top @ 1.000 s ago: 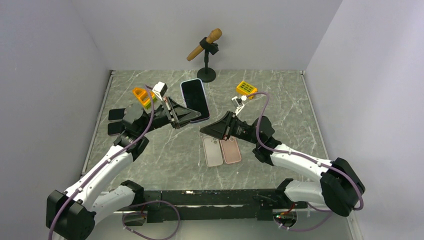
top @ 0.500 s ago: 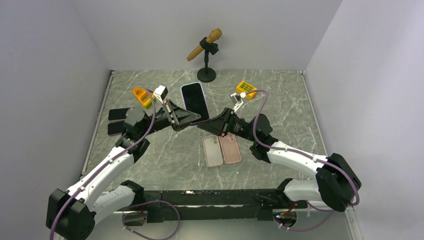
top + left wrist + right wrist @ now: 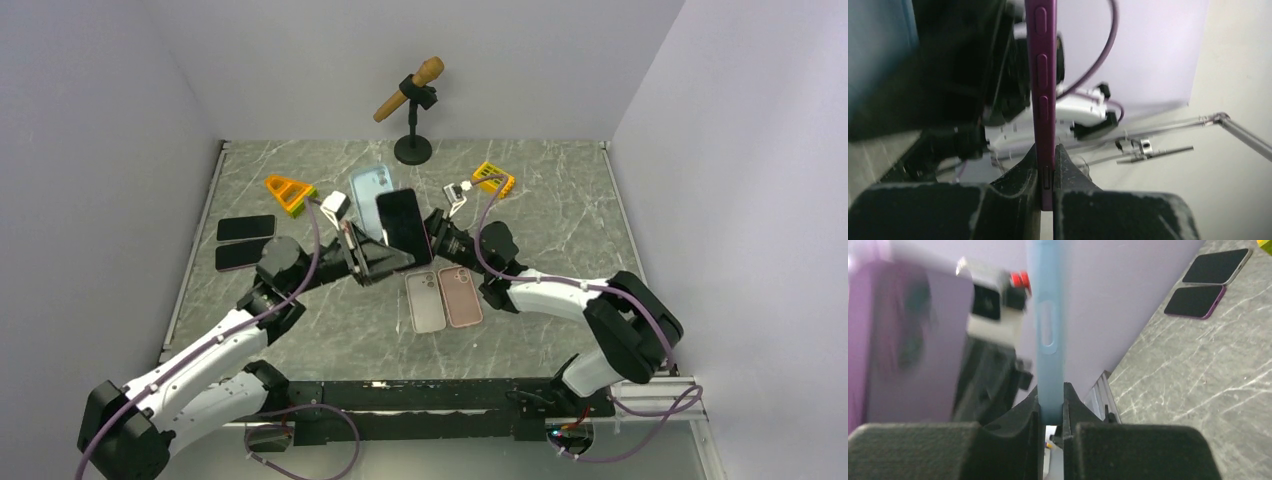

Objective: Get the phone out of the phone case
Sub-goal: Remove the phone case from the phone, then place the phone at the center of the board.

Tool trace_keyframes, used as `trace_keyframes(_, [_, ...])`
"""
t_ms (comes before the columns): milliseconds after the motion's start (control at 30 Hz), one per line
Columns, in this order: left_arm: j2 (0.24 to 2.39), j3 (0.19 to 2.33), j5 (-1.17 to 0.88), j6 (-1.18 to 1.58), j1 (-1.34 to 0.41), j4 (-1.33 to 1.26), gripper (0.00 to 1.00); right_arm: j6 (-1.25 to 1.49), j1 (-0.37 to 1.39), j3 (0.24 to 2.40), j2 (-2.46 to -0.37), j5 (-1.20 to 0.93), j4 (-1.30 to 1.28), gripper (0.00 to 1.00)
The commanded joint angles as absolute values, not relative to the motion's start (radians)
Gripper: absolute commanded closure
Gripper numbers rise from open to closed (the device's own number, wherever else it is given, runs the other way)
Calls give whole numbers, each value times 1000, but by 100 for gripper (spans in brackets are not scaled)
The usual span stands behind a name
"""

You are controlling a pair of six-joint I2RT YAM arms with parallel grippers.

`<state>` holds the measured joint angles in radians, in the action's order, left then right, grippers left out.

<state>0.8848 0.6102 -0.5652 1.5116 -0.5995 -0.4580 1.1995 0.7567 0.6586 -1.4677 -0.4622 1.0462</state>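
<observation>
My left gripper carries the uncased phone down and to the left in the top view next, since bare tabletop beside the dark phones lies there.
The purple phone, dark screen up, is held above the table in my left gripper. The left wrist view shows its purple edge clamped between my left jaws. The light blue case stands apart just behind the phone. My right gripper is shut on it. The right wrist view shows the case's edge between my right jaws, with the phone's purple back blurred to the left.
A grey phone case and a pink one lie below the grippers. Two dark phones lie at the left edge. Orange parts and a microphone stand are at the back.
My right gripper moved left and shut on the case held by the left. The phone and the blue case have come apart, the case now behind the phone.
</observation>
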Motion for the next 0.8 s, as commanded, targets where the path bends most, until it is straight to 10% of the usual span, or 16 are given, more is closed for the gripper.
trace_keyframes(0, [891,536,-592,1581,-671,-628,100,1259,738,752,-1507,-404,1193,100])
trace_keyframes(233, [805,527,-532,1462,-666,-450,100,1250,629,727,-1460,-409,1013,100])
trace_keyframes(400, [738,621,-302,1245,-637,143,100,1083,553,672,-1285,-337,570,100])
trace_keyframes(767, [589,578,219,1153,-158,565,100,759,523,759,-929,-49,-32,100])
